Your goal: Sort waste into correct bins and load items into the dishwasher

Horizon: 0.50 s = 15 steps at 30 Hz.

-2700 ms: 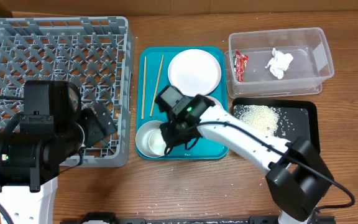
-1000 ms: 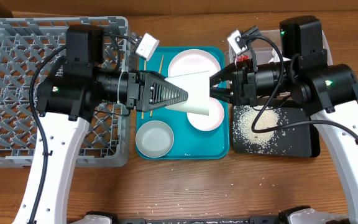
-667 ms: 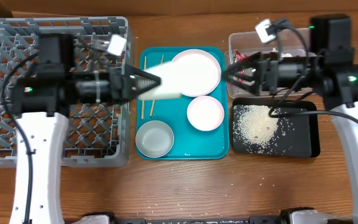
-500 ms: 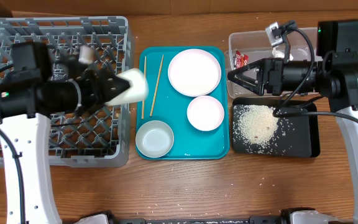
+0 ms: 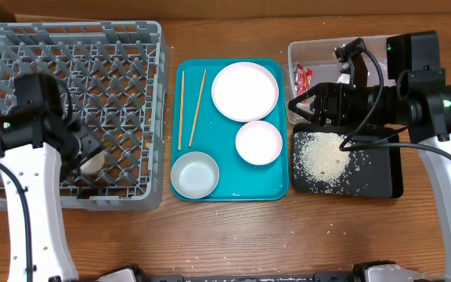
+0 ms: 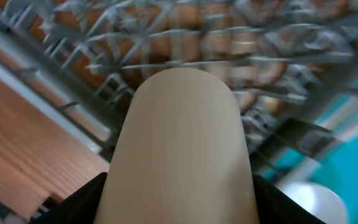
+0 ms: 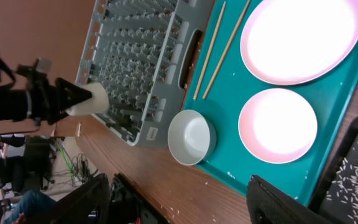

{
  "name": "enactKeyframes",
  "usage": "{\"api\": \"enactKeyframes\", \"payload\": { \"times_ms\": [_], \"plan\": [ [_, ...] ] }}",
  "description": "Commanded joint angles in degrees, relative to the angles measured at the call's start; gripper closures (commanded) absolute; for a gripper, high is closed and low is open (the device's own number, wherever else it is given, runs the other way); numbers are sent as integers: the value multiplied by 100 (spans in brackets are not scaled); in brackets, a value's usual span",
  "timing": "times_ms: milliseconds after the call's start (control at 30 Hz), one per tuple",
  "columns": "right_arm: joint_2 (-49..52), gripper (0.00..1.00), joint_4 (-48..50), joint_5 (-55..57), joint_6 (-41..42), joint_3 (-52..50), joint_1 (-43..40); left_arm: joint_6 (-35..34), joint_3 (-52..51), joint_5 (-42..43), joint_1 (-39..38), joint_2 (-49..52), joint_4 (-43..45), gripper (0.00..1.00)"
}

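My left gripper is at the near side of the grey rack with the white cup [image 5: 95, 164]. Next, it should lower the cup and draw it back beside the rack's near side, then let go of it.
My left gripper [image 5: 91, 159] is shut on the white cup [image 5: 95, 164], low over the front right part of the grey dishwasher rack [image 5: 69, 47]. In the left wrist view the cup [image 6: 185, 137] fills the middle, with a black finger [image 6: 82, 202] on each side. My right gripper [image 5: 297, 106] hangs open and empty above the clear tub. The plate [image 5: 245, 91], small white bowl [image 5: 258, 142], grey bowl [image 5: 194, 174] and chopsticks [image 5: 186, 110] lie on the teal tray. A red wrapper [image 5: 302, 81] lies in the clear tub [image 5: 382, 47]. Rice [image 5: 323, 153] covers the black tray [image 5: 382, 176].
The teal tray [image 5: 229, 188] sits between the rack and the bins. My right arm crosses over the clear tub and hides part of its inside. Stray rice grains dot the wooden table [image 7: 229, 186] in front of the tray. The rack's pegs [image 6: 241, 56] stand close behind the cup.
The cup left the right gripper, which opened and drew back toward the bins. My left arm carried the cup from above the teal tray leftward and down into the rack's front right part.
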Motion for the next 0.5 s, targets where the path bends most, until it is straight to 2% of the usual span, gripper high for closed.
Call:
{"api": "enactKeyframes", "payload": {
  "times_ms": [0, 100, 200, 233, 300, 333, 400, 467],
  "plan": [
    [-120, 27, -7, 94, 24, 72, 28, -188, -710, -140, 538, -4, 378, 43],
    [-120, 27, -2, 94, 24, 72, 28, -98, -1012, 114, 894, -4, 669, 46],
    [-120, 27, -7, 94, 24, 72, 28, -39, -1141, 219, 1069, 4, 822, 44],
    [-120, 27, -7, 94, 24, 72, 28, -39, -1169, 240, 1097, 13, 872, 38],
    [-120, 27, -7, 94, 24, 72, 28, -31, -1185, 446, 1099, 33, 909, 13],
    [-120, 27, -7, 94, 24, 72, 28, 50, -1182, 654, 1099, 35, 938, 7],
    [-120, 27, -7, 92, 24, 72, 28, 229, -1134, 1001, 1102, 28, 1016, 3],
    [-120, 27, -9, 94, 22, 72, 28, 247, -872, 1222, 1102, 26, 903, 5]
  ]
}}
